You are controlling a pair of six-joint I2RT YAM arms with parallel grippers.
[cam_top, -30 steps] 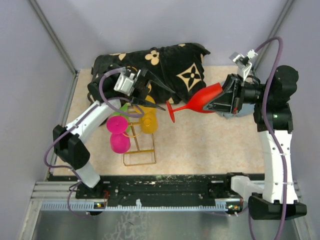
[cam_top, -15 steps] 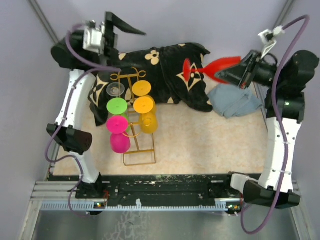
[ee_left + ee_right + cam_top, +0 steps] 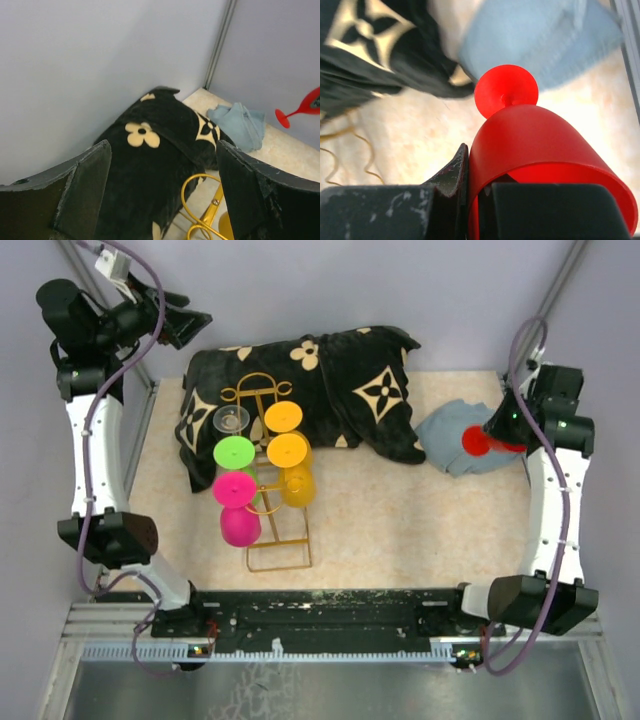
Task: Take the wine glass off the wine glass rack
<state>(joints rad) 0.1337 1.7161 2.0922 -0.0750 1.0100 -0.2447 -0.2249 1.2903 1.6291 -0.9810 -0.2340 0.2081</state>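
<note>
Cloth lies beneath the red wine glass (image 3: 530, 145), so my right gripper will next move it down and back onto the bare surface beside the cloth's near edge.
The gold wire wine glass rack (image 3: 268, 502) lies left of centre, and its scroll end shows in the left wrist view (image 3: 206, 212). Several glasses hang in it: clear (image 3: 231, 420), green (image 3: 236, 452), pink (image 3: 234, 488) and orange-yellow (image 3: 288, 449). My right gripper (image 3: 505, 425) is shut on the rim of a red wine glass (image 3: 530, 145), one finger outside and one inside the bowl. The glass is off the rack, and its foot (image 3: 477, 440) points down over the blue cloth. My left gripper (image 3: 185, 325) is open and empty, raised at the back left.
A black floral-patterned cloth (image 3: 330, 380) lies bunched at the back, under the rack's far end. A crumpled blue cloth (image 3: 450, 435) lies at the right beneath the red glass. Grey walls close in the back and both sides.
My left arm has lifted off the rack and swung up to the back-left corner. My right arm has carried the red glass rightward from beside the rack to above the blue cloth.
</note>
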